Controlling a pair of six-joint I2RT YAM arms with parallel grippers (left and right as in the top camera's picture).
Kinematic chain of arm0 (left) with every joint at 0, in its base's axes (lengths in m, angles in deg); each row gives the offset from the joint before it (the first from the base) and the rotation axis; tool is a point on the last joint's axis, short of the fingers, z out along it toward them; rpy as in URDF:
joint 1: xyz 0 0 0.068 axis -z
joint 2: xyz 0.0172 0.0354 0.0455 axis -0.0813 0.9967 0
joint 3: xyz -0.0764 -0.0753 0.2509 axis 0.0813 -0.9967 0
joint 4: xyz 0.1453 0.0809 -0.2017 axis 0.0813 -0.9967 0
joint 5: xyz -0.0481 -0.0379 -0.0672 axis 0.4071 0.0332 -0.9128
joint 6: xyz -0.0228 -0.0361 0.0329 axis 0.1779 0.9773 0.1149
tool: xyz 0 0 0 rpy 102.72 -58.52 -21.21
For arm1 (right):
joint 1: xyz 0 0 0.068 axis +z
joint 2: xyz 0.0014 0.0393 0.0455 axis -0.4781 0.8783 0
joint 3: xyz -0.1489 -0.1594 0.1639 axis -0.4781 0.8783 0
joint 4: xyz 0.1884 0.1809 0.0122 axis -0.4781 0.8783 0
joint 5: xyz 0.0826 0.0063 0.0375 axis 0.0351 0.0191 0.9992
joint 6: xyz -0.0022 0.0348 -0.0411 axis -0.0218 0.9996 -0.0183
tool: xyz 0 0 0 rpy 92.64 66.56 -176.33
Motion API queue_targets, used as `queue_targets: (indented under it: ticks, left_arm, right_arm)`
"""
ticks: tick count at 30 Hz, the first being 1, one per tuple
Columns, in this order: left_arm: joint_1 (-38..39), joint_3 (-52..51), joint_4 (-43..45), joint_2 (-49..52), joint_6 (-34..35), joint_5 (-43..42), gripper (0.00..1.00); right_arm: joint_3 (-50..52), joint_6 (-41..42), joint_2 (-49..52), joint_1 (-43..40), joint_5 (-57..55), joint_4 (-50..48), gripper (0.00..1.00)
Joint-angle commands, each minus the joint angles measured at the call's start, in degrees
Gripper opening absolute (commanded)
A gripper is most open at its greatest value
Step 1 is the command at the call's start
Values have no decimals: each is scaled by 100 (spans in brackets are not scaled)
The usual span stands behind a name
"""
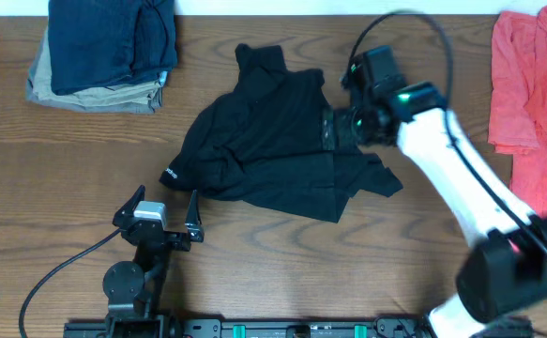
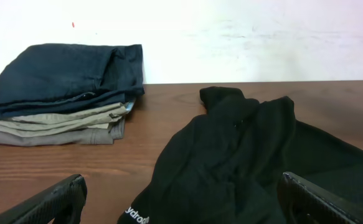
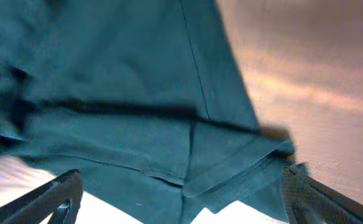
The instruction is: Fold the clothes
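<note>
The robot next lowers its right gripper and pulls it back onto the shirt's seamed, layered fold (image 1: 335, 181) (image 3: 182, 185), because that fabric is below the gripper's open fingers and nearer the robot's base.
A black T-shirt (image 1: 273, 150) lies crumpled on the middle of the wooden table, its small white logo (image 1: 169, 175) at the left edge. My left gripper (image 1: 165, 208) is open and empty, raised at the front left, just short of the shirt. In the left wrist view the shirt (image 2: 243, 162) and its logo (image 2: 137, 216) lie between and beyond my open fingers (image 2: 181, 182). My right gripper (image 1: 332, 131) is over the shirt's right side. In the right wrist view its fingers (image 3: 181, 183) are wide apart with the shirt's seamed, layered fabric (image 3: 137, 93) spread between them.
A stack of folded clothes (image 1: 104, 52), dark blue on top of tan, sits at the back left and also shows in the left wrist view (image 2: 63, 87). A red garment (image 1: 531, 94) lies along the right edge. A black cable arcs above the right arm.
</note>
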Motion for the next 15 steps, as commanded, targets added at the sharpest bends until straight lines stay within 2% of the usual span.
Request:
queue_targets:
  ticks: [1,5,8,12,15]
  left_arm:
    - [-26,-103,-175,-37,-37,-79,98]
    - [-26,-103,-175,-37,-37,-79,98]
    - [-26,-103,-175,-37,-37,-79,98]
    - [-26,-103,-175,-37,-37,-79,98]
    - [-26,-103,-175,-37,-37,-79,98]
  right_arm:
    - [210,103,354,31,247,2,91]
    - [212,101,634,39,920,179,74]
    - [234,101,704,120,1279,243,65]
    - [280,122,715,308,1152,470,62]
    - [391,417,717,431,610,634,62]
